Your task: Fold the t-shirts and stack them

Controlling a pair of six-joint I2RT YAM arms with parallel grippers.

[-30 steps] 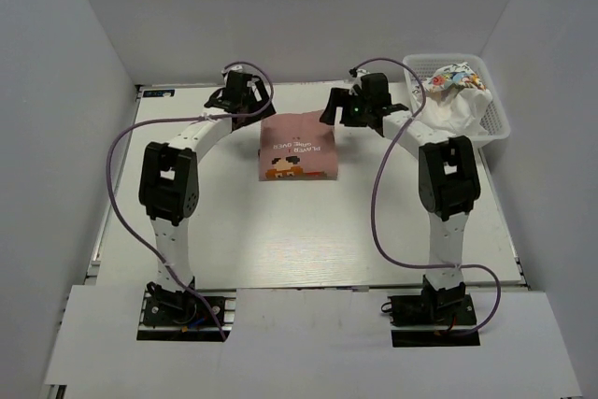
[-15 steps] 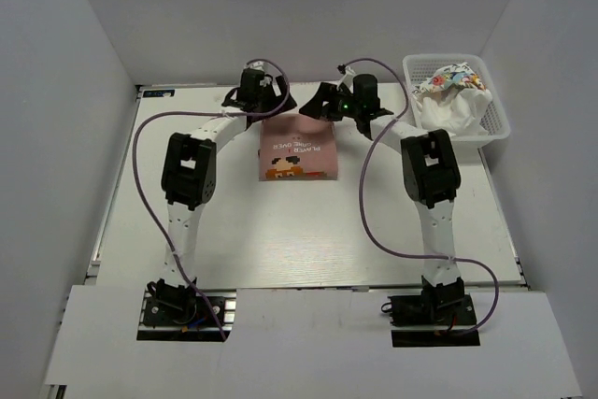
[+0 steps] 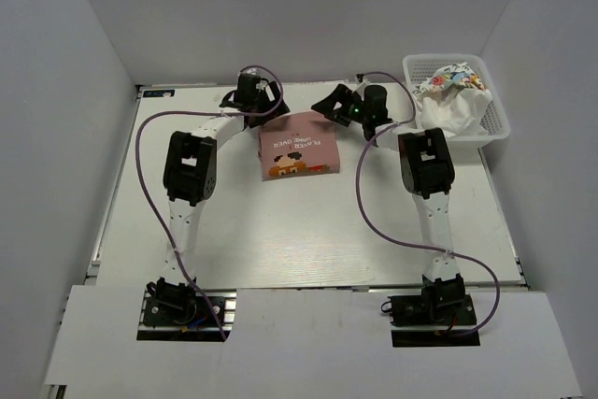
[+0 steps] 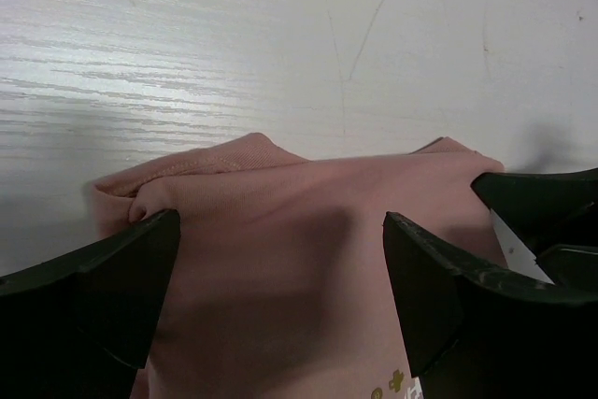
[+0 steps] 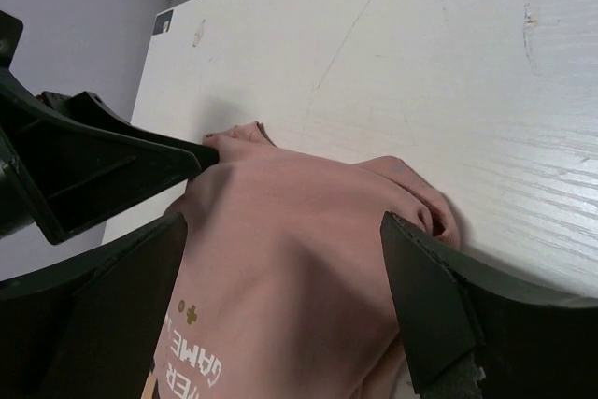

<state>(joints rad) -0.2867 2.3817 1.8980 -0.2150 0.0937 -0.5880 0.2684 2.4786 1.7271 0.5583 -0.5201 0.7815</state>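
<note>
I should lift my left gripper, draw it back and lower it to the shirt's side edge farthest from the basket, since that edge lies back from the gripper.
A dusty pink t-shirt lies folded on the table's far middle, its small chest print facing up. My left gripper is open over the shirt's far left corner. My right gripper is open over its far right corner. In the left wrist view, the open gripper straddles the pink cloth, holding nothing. In the right wrist view, the open gripper straddles the same shirt. A white t-shirt and a multicoloured print one lie crumpled in the basket.
The white plastic lattice basket stands at the far right corner of the white table. Grey walls close in the back and both sides. The two grippers are close together; the left one's finger shows in the right wrist view.
Both grippers have moved inward from either side to the pink shirt's far edge. The shirt now lies slightly turned.
</note>
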